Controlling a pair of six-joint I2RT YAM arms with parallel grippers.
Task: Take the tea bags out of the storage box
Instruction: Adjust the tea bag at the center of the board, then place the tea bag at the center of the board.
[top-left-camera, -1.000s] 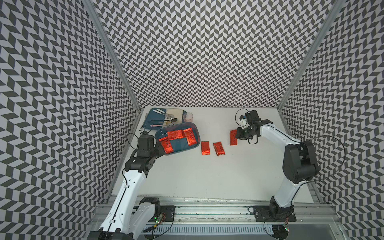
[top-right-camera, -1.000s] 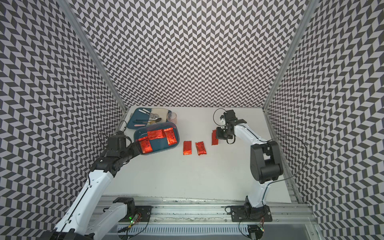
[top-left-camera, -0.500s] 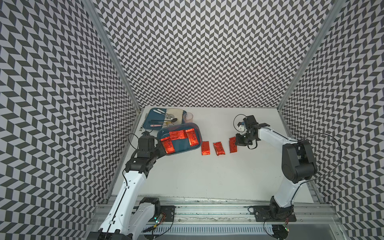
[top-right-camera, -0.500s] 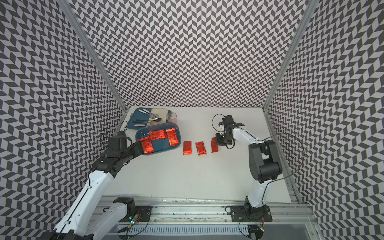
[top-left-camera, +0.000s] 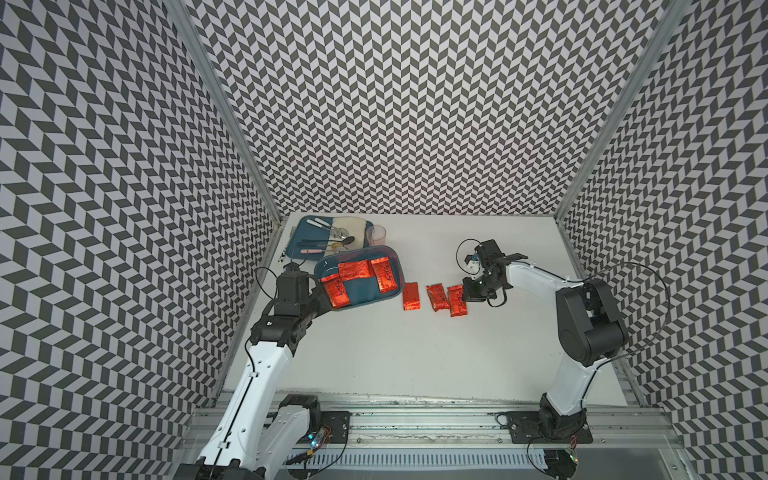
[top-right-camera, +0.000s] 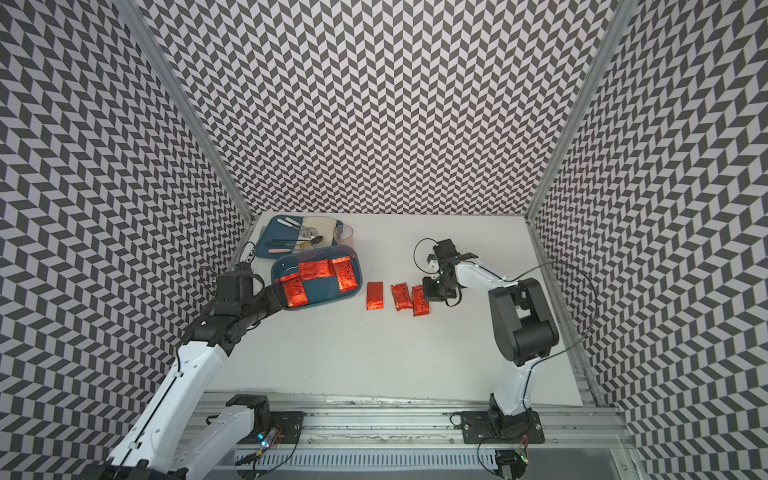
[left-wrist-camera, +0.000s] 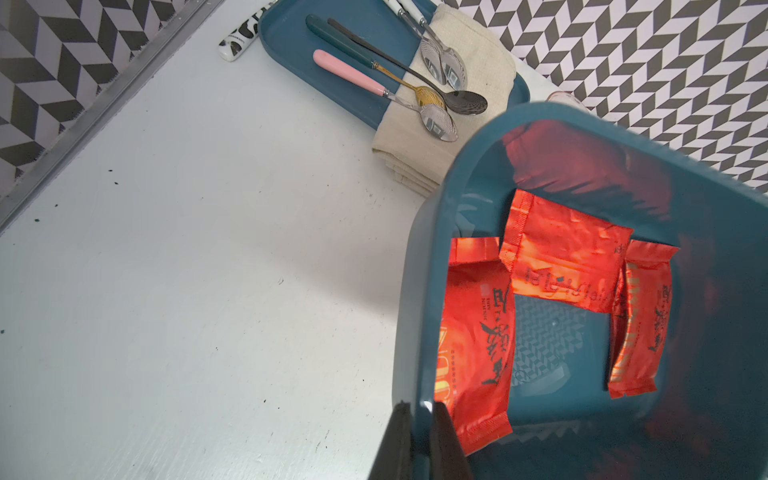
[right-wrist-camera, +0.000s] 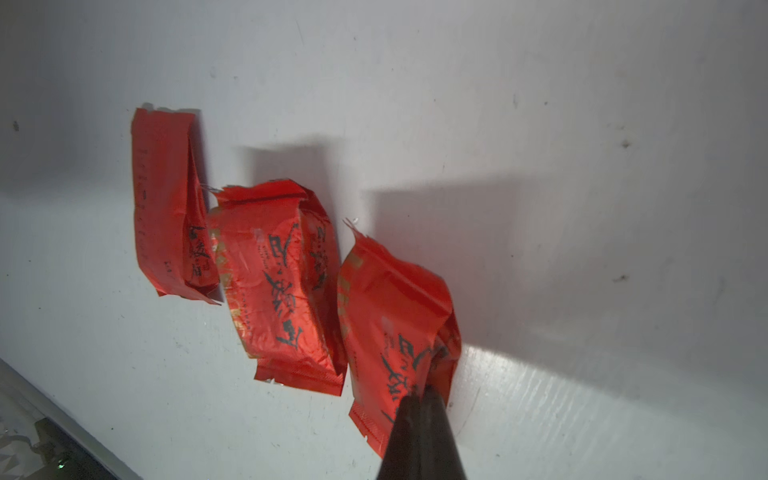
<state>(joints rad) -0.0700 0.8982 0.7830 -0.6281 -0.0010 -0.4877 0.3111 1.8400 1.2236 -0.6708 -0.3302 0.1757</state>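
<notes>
The right gripper edges outward and away from the crowded middle tea bag next and releases the third tea bag there, as bare tabletop lies just outward of the gripper's fingers.
The teal storage box (top-left-camera: 361, 293) is at the back left, its rim pinched in my shut left gripper (top-left-camera: 327, 298); the left wrist view shows the box's wall (left-wrist-camera: 419, 291) between the jaws (left-wrist-camera: 419, 409). Three red foil tea bags (top-left-camera: 336, 291) (top-left-camera: 355, 270) (top-left-camera: 384, 272) lie inside. Two more tea bags (top-left-camera: 411, 296) (top-left-camera: 437, 297) lie on the table to the box's right. My right gripper (top-left-camera: 465, 296) is shut on a third tea bag (right-wrist-camera: 390, 307) right beside them. Whether that bag touches the table I cannot tell.
A flat blue tray (top-left-camera: 303, 245) with spoons and a beige cloth sits behind the box, against the left wall. A clear cup (top-left-camera: 376, 236) stands at its right end. Patterned walls close in three sides.
My right gripper has carried its tea bag toward the front and a little left, down beside the two on the table. The left gripper and box have barely shifted.
</notes>
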